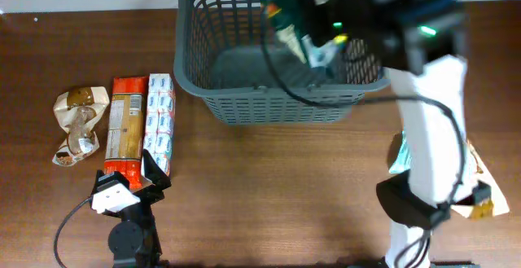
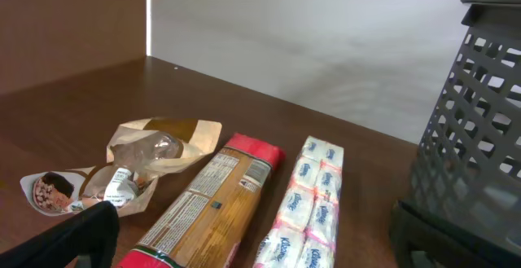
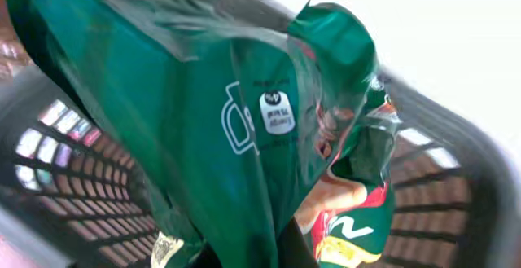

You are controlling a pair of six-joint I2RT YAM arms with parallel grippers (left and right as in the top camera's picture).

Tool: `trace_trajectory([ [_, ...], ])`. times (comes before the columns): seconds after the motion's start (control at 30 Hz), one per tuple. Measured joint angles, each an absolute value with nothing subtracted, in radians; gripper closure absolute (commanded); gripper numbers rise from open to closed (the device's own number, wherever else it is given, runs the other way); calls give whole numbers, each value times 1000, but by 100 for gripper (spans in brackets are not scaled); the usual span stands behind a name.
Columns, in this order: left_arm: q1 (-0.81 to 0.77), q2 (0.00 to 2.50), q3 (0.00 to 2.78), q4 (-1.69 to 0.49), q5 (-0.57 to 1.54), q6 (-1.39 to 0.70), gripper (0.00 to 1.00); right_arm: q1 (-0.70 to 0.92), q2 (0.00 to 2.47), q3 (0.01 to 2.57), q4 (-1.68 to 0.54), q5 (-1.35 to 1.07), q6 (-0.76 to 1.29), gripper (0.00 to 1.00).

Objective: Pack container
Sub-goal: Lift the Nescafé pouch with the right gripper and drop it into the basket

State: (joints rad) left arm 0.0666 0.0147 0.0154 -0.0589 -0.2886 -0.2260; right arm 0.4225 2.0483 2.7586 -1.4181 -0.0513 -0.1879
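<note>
The basket's clear bottom lies below my right gripper, which should lower past the basket's rim and release the green coffee pouch (image 3: 212, 113) inside.
The dark grey slotted basket (image 1: 269, 101) stands at the back centre of the table; its wall also shows in the left wrist view (image 2: 472, 162) and in the right wrist view (image 3: 73, 162). My right gripper (image 1: 313, 32) hangs over the basket's inside and is shut on a green coffee pouch (image 3: 212, 113), which fills the right wrist view and hides the fingers. My left gripper (image 1: 122, 188) hovers above the table at the front left, just short of an orange pasta packet (image 1: 126, 125); both dark fingers show, wide apart and empty.
Next to the pasta packet (image 2: 207, 207) lies a strip of white tissue packs (image 1: 159, 121), also in the left wrist view (image 2: 305, 211). A crumpled beige snack bag (image 1: 77, 121) lies far left. More packets (image 1: 476, 182) lie at the right by the right arm's base.
</note>
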Motion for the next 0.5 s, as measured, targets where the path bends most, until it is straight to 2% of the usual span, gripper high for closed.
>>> trace_trajectory([
  [0.27,67,15,15,-59,-289,-226,1,426,2158,2375,-1213,-35,-196,96],
  [0.3,67,15,15,-59,-289,-226,1,426,2168,2344,-1202,-35,-195,87],
  [0.33,67,15,15,-59,-289,-226,1,426,2177,2307,-1188,-35,-194,70],
  [0.37,67,15,15,-59,-289,-226,1,426,2183,2275,-1179,-34,-199,49],
  [0.47,67,15,15,-59,-289,-226,1,426,2189,2251,-1168,-24,-203,49],
  [0.5,67,15,15,-59,-289,-226,1,427,2183,2259,-1171,-17,-203,46],
])
